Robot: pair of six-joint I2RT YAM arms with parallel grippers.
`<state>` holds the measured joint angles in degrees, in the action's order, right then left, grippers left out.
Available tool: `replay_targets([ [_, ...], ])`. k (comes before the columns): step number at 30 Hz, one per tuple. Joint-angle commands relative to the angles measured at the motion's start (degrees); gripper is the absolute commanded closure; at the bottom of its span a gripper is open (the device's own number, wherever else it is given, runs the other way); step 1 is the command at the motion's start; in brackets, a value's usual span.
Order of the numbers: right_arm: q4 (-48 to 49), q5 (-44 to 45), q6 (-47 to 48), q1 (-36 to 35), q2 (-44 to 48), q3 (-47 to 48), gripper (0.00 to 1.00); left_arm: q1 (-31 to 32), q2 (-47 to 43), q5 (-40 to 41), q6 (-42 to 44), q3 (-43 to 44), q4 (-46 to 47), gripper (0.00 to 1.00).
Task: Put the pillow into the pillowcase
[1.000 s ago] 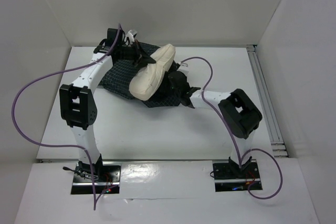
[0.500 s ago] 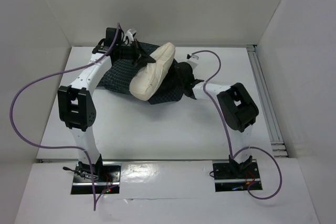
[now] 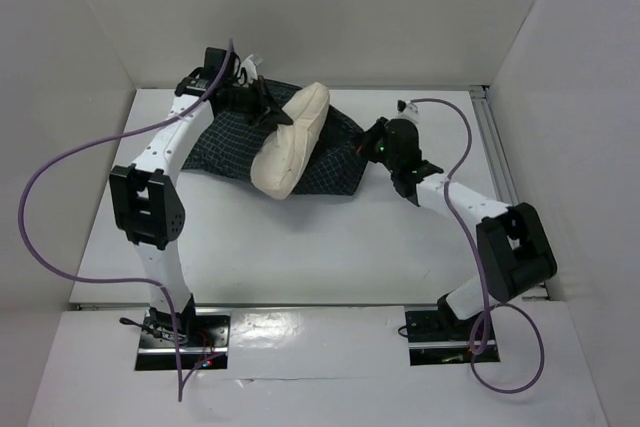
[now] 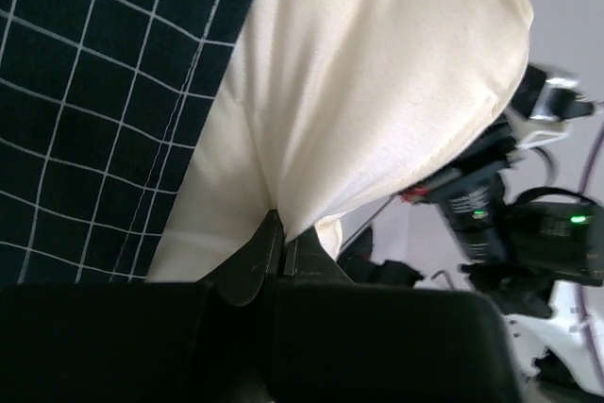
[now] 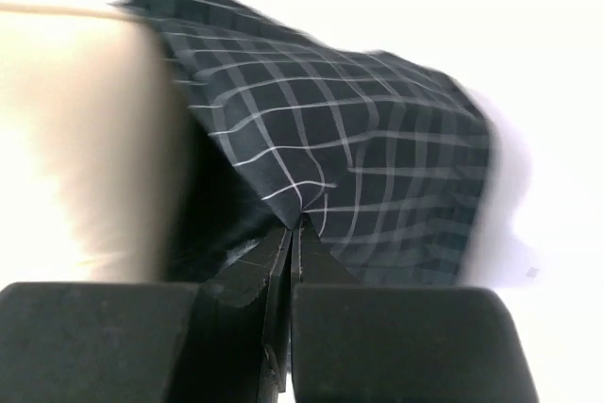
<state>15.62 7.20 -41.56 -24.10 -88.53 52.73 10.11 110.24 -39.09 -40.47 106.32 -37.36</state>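
Note:
My left gripper brings the pinched pillow down, back and toward my right gripper next, then opens, as the pillowcase gapes open there.
The cream pillow lies slantwise across the dark checked pillowcase at the back of the table. My left gripper is shut on a fold of the pillow near its far end; in the left wrist view the cream cloth is pinched at my left gripper. My right gripper is shut on the right edge of the pillowcase, and in the right wrist view the checked cloth bunches into my right gripper. The pillow shows cream at the left there.
White walls close the table on three sides. A metal rail runs along the right edge. Purple cables loop from both arms. The right arm's elbow stands out toward the right wall.
The right gripper closed on the pillowcase's edge and pulled it right, spreading the cloth. The right arm's elbow swung out toward the right. The left gripper stayed shut on the pillow.

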Motion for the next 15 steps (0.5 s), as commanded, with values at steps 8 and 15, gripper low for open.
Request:
replay_targets([
  [8, 12.7, -14.5, -2.0, 5.7, 6.3, 3.0, 1.0, 6.2, 5.8, 5.7, 16.6, 1.5, -13.5, 1.0],
  [15, 22.4, -23.7, -7.4, 8.3, 11.6, -1.7, 1.0, 8.0, 8.2, 15.4, 18.0, -0.2, -14.8, 1.0],
])
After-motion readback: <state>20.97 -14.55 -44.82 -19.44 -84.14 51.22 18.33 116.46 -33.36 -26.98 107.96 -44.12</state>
